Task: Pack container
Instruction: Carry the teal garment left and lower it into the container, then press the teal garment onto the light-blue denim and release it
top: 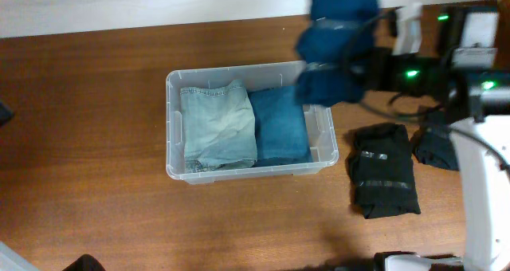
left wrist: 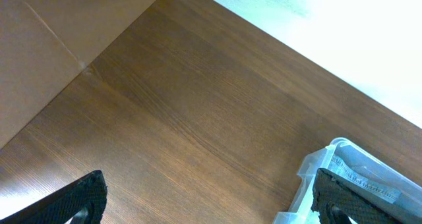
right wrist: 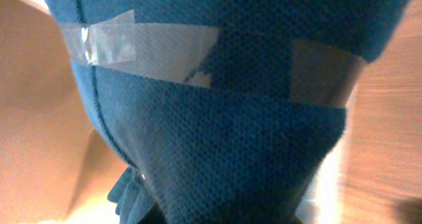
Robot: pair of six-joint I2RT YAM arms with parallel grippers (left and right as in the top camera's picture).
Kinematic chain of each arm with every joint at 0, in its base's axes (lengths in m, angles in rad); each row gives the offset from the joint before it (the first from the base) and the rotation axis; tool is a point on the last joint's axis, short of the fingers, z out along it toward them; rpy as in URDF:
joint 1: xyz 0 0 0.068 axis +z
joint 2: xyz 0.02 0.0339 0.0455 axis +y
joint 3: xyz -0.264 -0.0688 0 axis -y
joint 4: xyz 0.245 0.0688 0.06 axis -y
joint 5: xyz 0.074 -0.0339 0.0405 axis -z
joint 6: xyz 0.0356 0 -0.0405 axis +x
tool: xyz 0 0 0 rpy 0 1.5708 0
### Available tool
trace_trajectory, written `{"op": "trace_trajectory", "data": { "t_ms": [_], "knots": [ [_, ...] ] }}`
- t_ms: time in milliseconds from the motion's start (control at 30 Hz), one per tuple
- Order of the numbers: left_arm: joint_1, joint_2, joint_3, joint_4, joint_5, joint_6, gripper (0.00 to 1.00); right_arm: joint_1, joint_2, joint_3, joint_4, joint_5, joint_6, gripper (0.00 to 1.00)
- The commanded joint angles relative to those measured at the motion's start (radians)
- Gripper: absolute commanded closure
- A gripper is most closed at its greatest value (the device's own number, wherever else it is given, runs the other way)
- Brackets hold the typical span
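Note:
Next I need to move my right gripper left in the overhead view, then down to release the bundle (top: pixel 335 44) onto the light denim garment (top: pixel 217 127), as its top lies bare.
The clear plastic container (top: pixel 173 127) stands in the middle of the table. It holds a folded light denim garment (top: pixel 215 127) and a folded blue denim garment (top: pixel 279 126) side by side. My right gripper (top: pixel 368 68) is shut on a taped dark blue knit bundle (top: pixel 335 44) and holds it in the air over the container's far right corner. The bundle fills the right wrist view (right wrist: pixel 217 105) and hides the fingers. My left gripper (left wrist: pixel 211 201) is open and empty above bare wood. A corner of the container (left wrist: pixel 333 151) shows beside its right finger.
A black taped folded garment (top: pixel 384 181) lies on the table right of the container. Another dark garment (top: pixel 434 150) lies further right, beside the right arm's white forearm (top: pixel 486 183). The wall runs along the table's far edge.

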Motion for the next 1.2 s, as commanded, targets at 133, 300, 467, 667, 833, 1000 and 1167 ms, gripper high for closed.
{"op": "trace_trajectory", "data": {
  "t_ms": [133,300,467,667,833,1000,1167],
  "knots": [
    [0.005,0.002,0.004,0.0,0.003,-0.005,0.0,0.351,0.074,-0.039,0.14,0.169,0.312,0.88],
    [0.005,0.002,0.004,0.0,0.003,-0.005,0.0,0.526,0.181,-0.071,0.285,0.259,0.463,0.88],
    [0.005,0.002,0.004,0.0,0.003,-0.005,0.0,0.61,0.334,-0.071,0.392,0.285,0.554,0.88],
    [0.005,0.002,0.004,0.0,0.003,-0.005,0.0,0.623,0.542,-0.071,0.355,0.286,0.587,0.87],
    [0.005,0.001,0.004,0.0,0.003,-0.005,0.0,0.624,0.652,-0.071,0.291,0.319,0.538,0.77],
    [0.005,0.001,0.004,0.0,0.003,-0.005,0.0,0.623,0.612,-0.07,0.197,0.436,0.513,0.51],
    [0.005,0.002,0.004,0.0,0.003,-0.005,0.0,0.623,0.473,-0.069,0.131,0.634,0.468,0.46]
  ]
}}
